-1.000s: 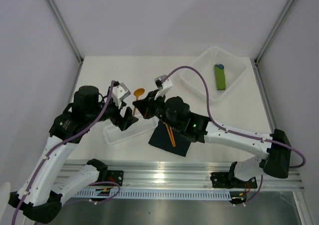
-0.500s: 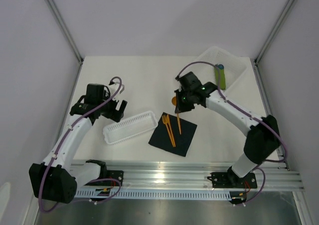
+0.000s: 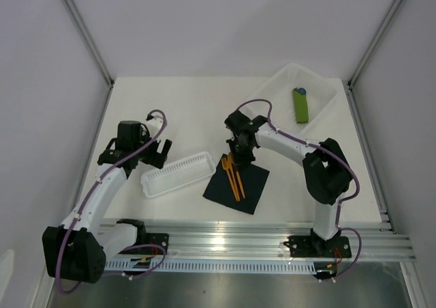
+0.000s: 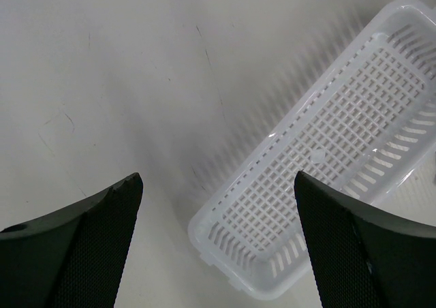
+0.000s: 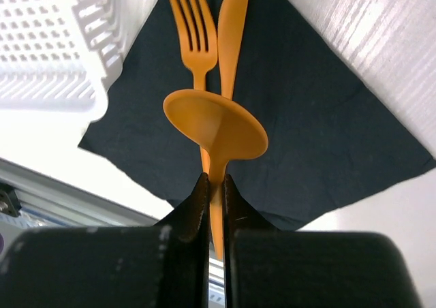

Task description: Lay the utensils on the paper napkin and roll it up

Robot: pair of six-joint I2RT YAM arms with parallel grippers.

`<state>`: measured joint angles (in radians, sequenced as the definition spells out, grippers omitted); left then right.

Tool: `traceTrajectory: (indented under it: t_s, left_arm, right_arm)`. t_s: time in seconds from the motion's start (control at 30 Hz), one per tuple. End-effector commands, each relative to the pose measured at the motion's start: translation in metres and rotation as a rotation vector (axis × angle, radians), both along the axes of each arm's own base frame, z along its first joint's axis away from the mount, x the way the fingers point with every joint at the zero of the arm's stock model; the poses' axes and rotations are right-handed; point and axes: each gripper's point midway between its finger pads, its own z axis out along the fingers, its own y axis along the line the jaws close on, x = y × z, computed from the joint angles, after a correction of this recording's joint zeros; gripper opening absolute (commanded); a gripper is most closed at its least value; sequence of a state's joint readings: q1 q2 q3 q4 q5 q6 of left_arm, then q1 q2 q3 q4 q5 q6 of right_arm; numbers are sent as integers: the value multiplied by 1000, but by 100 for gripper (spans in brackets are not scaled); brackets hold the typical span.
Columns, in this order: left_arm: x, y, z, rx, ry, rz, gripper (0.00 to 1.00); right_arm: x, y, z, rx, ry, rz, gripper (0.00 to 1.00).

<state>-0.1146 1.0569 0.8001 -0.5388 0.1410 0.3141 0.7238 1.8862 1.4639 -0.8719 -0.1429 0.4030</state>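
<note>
I should next move my right gripper off the fork (image 5: 194, 28) and knife and down onto the bare napkin beside the knife to release the spoon. The spoon is above them now.
The black paper napkin (image 3: 253, 185) (image 5: 327, 117) lies flat in front of the arms. An orange fork (image 5: 194, 28) and an orange knife (image 5: 231, 28) lie side by side on it, seen from above as two thin sticks (image 3: 236, 180). My right gripper (image 3: 236, 151) (image 5: 216, 182) hangs over the napkin's far corner, shut on the handle of the orange spoon (image 5: 214, 127), whose round bowl hovers above the fork and knife. My left gripper (image 3: 158, 151) (image 4: 218, 185) stands open and empty over the table, at the left end of the white slotted basket (image 3: 177, 174) (image 4: 340, 151).
A clear plastic bin (image 3: 272, 100) sits at the back right, and a green rolled bundle with a blue tip (image 3: 300, 105) lies in it. The basket lies just left of the napkin. A metal rail (image 3: 259, 240) runs along the near table edge.
My right gripper has carried the spoon from beside the basket, out to the right, then back over the napkin. My left gripper has pulled back to the left and opened wider.
</note>
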Motion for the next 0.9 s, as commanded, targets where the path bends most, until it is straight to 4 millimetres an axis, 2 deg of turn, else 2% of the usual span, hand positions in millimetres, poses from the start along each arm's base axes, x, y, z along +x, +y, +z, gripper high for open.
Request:
traceTrajectory:
  t_s: [0.0, 0.3, 0.57, 0.87]
  left_arm:
    - [9, 0, 15, -20, -75, 11, 95]
    - [6, -3, 11, -35, -62, -4, 95]
    - [7, -3, 13, -35, -63, -4, 95]
    - [6, -4, 12, -38, -58, -7, 95]
  right_arm:
    - [10, 13, -8, 16, -16, -25, 0]
    - [21, 8, -24, 16, -37, -70, 0]
    - [13, -1, -44, 0, -1, -80, 0]
    - [15, 0, -48, 0, -1, -84, 0]
